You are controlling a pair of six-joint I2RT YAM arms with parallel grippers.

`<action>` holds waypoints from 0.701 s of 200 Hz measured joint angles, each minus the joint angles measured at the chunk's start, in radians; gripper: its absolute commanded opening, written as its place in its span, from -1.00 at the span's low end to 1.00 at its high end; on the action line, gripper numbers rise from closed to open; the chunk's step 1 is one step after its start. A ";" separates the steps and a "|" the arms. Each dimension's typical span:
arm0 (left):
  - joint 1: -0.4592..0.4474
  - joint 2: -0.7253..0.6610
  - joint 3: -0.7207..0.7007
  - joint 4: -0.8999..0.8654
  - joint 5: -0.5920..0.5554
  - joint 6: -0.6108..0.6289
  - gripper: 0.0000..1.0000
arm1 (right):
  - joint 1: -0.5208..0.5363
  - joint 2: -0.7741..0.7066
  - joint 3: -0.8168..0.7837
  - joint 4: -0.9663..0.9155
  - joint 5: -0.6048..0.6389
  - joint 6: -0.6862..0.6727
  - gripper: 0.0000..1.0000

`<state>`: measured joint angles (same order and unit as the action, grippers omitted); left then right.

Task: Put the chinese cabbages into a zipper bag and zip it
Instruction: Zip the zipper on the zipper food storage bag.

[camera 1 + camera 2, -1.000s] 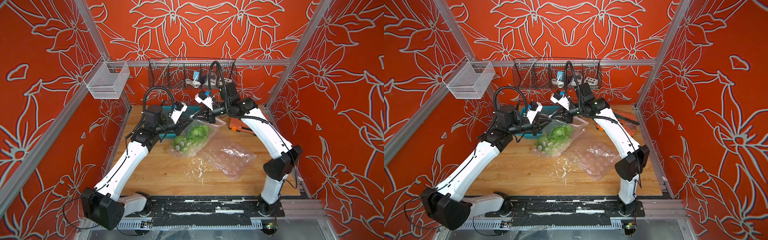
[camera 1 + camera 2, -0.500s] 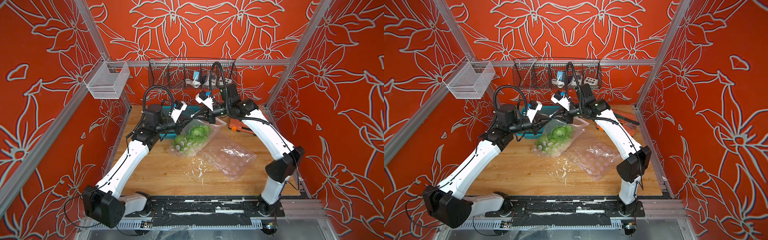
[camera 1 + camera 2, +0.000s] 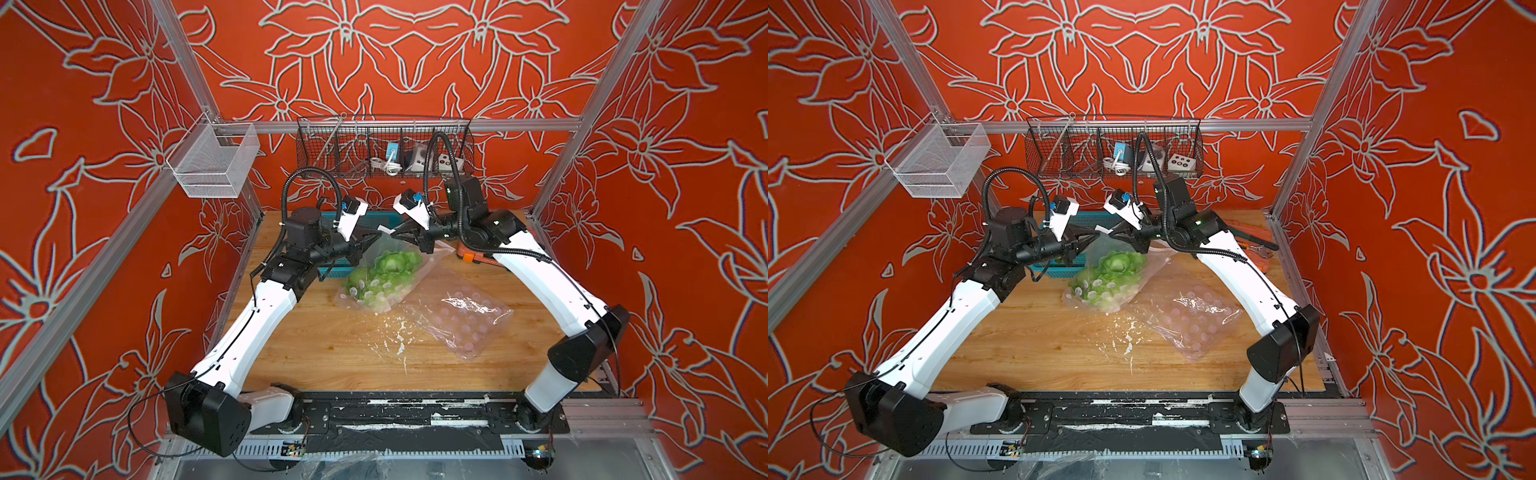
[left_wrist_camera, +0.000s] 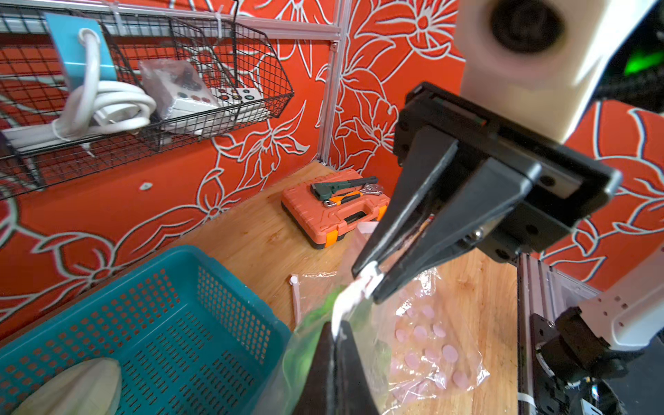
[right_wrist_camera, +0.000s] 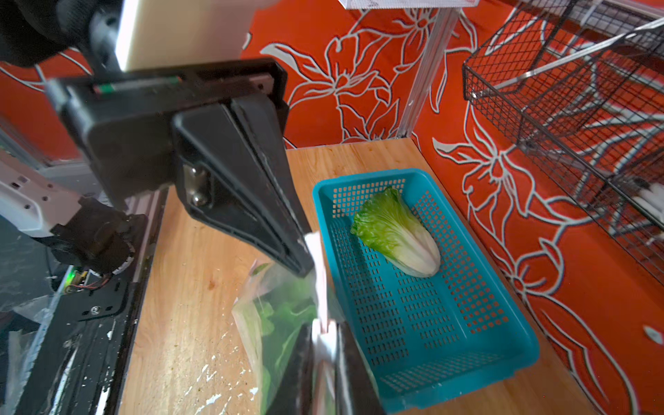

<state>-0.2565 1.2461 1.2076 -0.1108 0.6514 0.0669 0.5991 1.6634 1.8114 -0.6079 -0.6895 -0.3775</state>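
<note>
My left gripper draws away from the right gripper toward the teal basket (image 3: pixel 336 271) (image 4: pixel 181 339) next, then releases the zip strip, since the strip bunches between my facing grippers.
A clear zipper bag (image 3: pixel 384 276) (image 3: pixel 1106 278) lies on the wooden table with green chinese cabbages (image 3: pixel 395 262) inside it. Its top edge is lifted between both grippers. My left gripper (image 3: pixel 378 234) (image 4: pixel 336 330) is shut on the bag's white zip strip (image 4: pixel 350 298). My right gripper (image 3: pixel 394 235) (image 5: pixel 325 332) faces it tip to tip and is shut on the same strip. Another cabbage (image 5: pixel 395 233) lies in the teal basket (image 5: pixel 467 341) just behind the bag, and its pale base (image 4: pixel 72 388) shows in the left wrist view.
A second clear bag with pink dots (image 3: pixel 461 316) lies flat to the right. An orange tool case (image 3: pixel 471 255) (image 4: pixel 330 212) sits at the back right. A black wire rack (image 3: pixel 384 149) and a white mesh basket (image 3: pixel 212 164) hang on the walls.
My left gripper has closed onto the bag's top edge. My left arm has stayed almost where it was, but my right arm's elbow has moved out to the right.
</note>
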 measured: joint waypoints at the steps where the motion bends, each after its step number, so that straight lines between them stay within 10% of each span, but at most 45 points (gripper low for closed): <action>1: 0.000 0.000 0.000 0.000 -0.002 0.000 -1.00 | 0.000 -0.002 -0.004 0.001 0.002 0.000 -0.90; 140: 0.009 -0.014 -0.067 0.020 -0.499 0.019 -1.00 | -0.106 -0.201 -0.308 0.015 0.172 0.066 -0.85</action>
<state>-0.2478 1.2316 1.1408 -0.0910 0.1520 0.0860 0.4927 1.4620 1.5036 -0.5926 -0.5171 -0.3111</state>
